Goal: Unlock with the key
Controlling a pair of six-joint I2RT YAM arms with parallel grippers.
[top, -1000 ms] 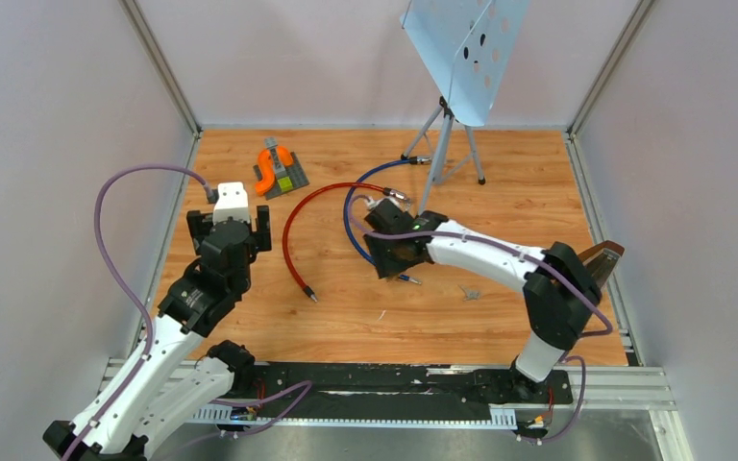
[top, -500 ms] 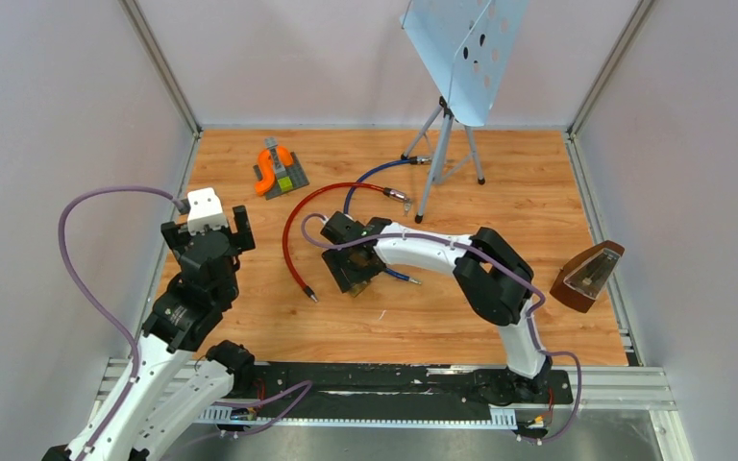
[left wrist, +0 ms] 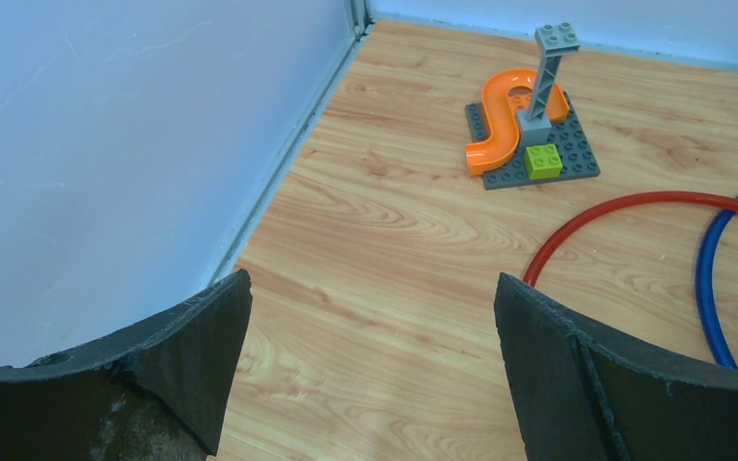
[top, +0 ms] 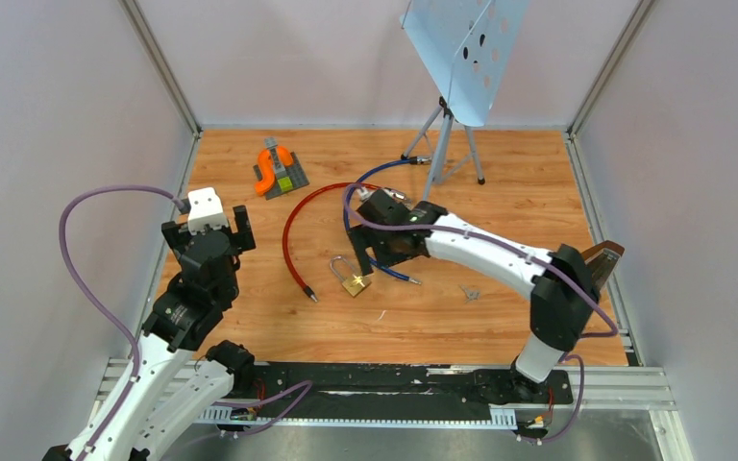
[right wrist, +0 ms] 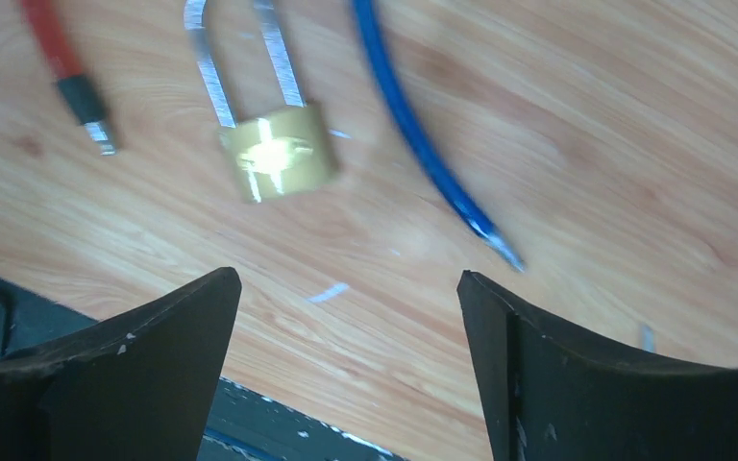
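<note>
Next, my right gripper swings to its right in the top view and down onto the grey key point(top: 469, 293), which lies below it on bare wood.
A brass padlock point(top: 353, 283) with a silver shackle lies flat on the wooden table, near its middle. The right wrist view shows the padlock point(right wrist: 277, 156) ahead of the fingers and a little to the left. My right gripper point(top: 377, 256) hovers just beyond it, open point(right wrist: 346, 280), with only bare wood between its fingers. The small grey key point(top: 469, 293) lies on the table to the padlock's right, apart from both grippers. At the left side of the table my left gripper point(top: 207, 229) is raised and wide open point(left wrist: 370, 288), holding nothing.
A red cable point(top: 291, 223) and a blue cable point(top: 350, 223) curl around the padlock. A grey brick plate with an orange track point(top: 279, 171) sits at the back left. A music stand point(top: 447, 144) stands at the back. A wooden metronome point(top: 598, 264) is at the right edge.
My right gripper swung left with the padlock under it, opened, and drew back, leaving the padlock lying on the table. The left arm pulled back to the left, then held still.
</note>
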